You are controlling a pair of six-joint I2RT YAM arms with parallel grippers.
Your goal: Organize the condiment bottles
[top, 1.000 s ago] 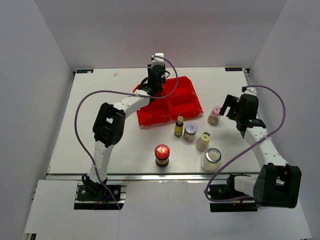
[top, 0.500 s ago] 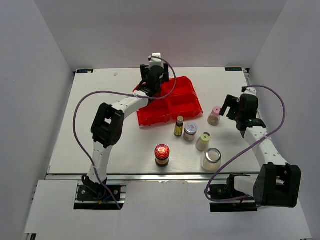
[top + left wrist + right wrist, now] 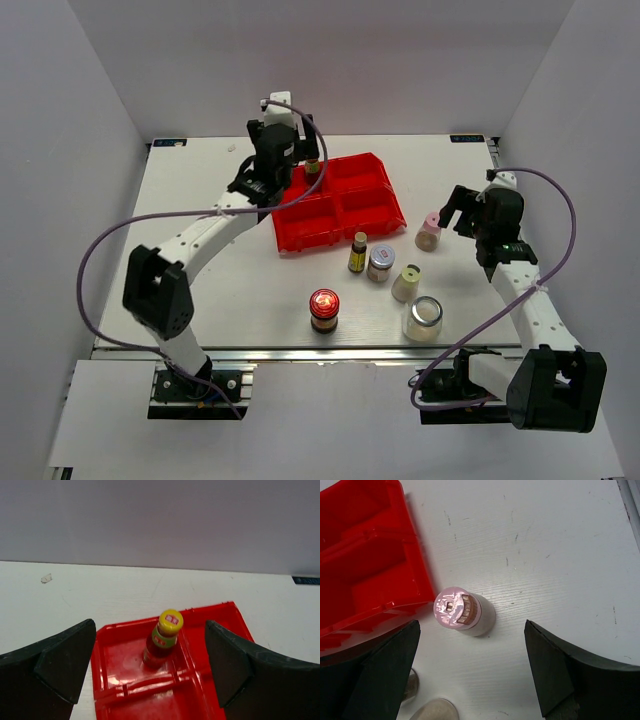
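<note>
The left gripper should next move back across the tray to the slim dark bottle, which stands below and back outside the tray, and go down around its yellow cap [image 3: 359,239].
One slim yellow-capped bottle [image 3: 312,168] [image 3: 162,642] stands in the back left compartment of the red tray [image 3: 345,212] [image 3: 220,680]. My left gripper [image 3: 278,150] [image 3: 150,630] hangs open above the tray's back left corner, apart from that bottle. The pink-capped shaker [image 3: 429,232] [image 3: 462,612] stands on the table by the tray's right corner. My right gripper [image 3: 452,218] [image 3: 471,625] is open above it, a finger on each side, not touching. In front of the tray stand another yellow-capped bottle [image 3: 358,252], a silver-lidded jar [image 3: 381,262], a cream-capped shaker [image 3: 406,283], a larger silver-lidded jar [image 3: 423,317] and a red-lidded jar [image 3: 323,309].
The tray's [image 3: 365,570] other three compartments hold nothing. The left arm's purple cable [image 3: 110,250] loops wide over the table's left side. White walls close in the table at the back and both sides.
My left gripper opened, let go of the yellow-capped bottle in the tray and drew back up and to the left. The right gripper barely moved.
</note>
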